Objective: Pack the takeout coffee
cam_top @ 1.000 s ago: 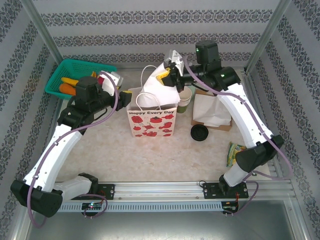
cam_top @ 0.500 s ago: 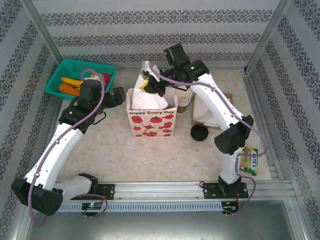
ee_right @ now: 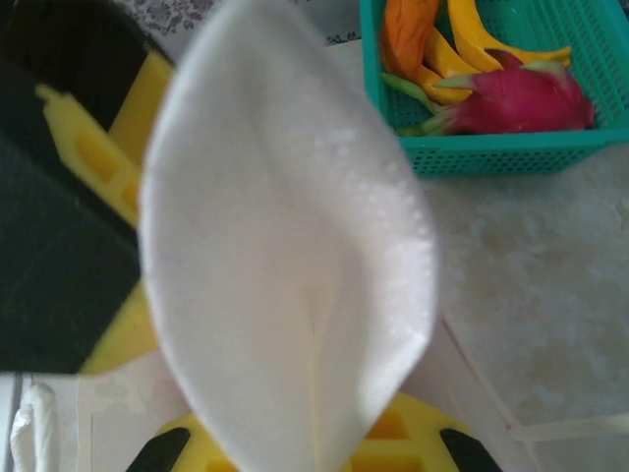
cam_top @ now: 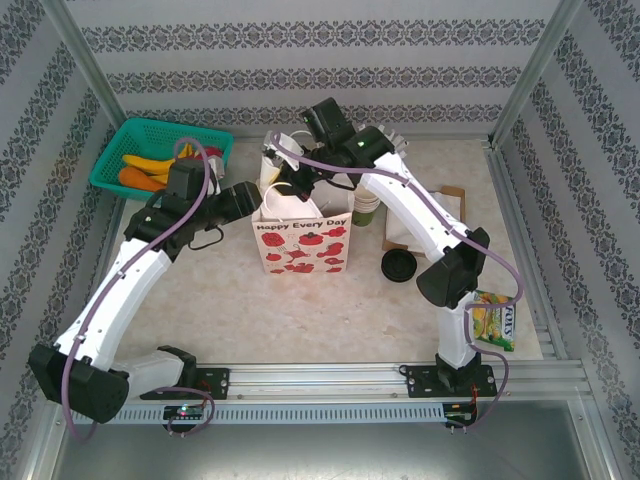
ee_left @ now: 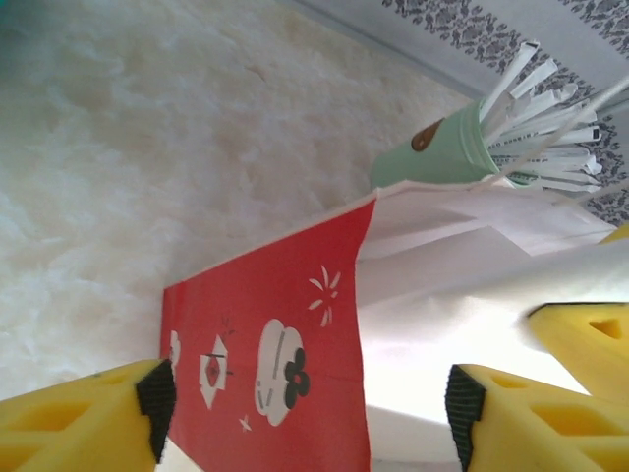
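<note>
Since the folded white paper sheet still sticks up above the bag's opening (cam_top: 312, 204), I will lower my right gripper down into the bag and release the sheet.
The white paper bag (cam_top: 303, 243) with red print stands mid-table; its red side panel (ee_left: 275, 344) shows in the left wrist view. My left gripper (cam_top: 243, 198) (ee_left: 310, 413) is open at the bag's left side, the bag's top edge between its fingers, pads apart from the paper. My right gripper (cam_top: 283, 170) (ee_right: 314, 450) reaches over the bag's back left corner, shut on a folded white paper sheet (ee_right: 285, 256). The takeout coffee is hidden from view.
A nested stack of green cups (cam_top: 367, 207) and a black lid (cam_top: 399, 265) sit right of the bag. A pale green cup of wrapped straws (ee_left: 437, 157) stands behind it. Teal fruit basket (cam_top: 108, 165) (ee_right: 511, 157) at back left, napkin box (cam_top: 420, 228) and snack packet (cam_top: 492, 322) on the right.
My right arm swung left, carrying the white sheet from the back right to above the bag's back left corner. My left gripper moved right to the bag's side.
</note>
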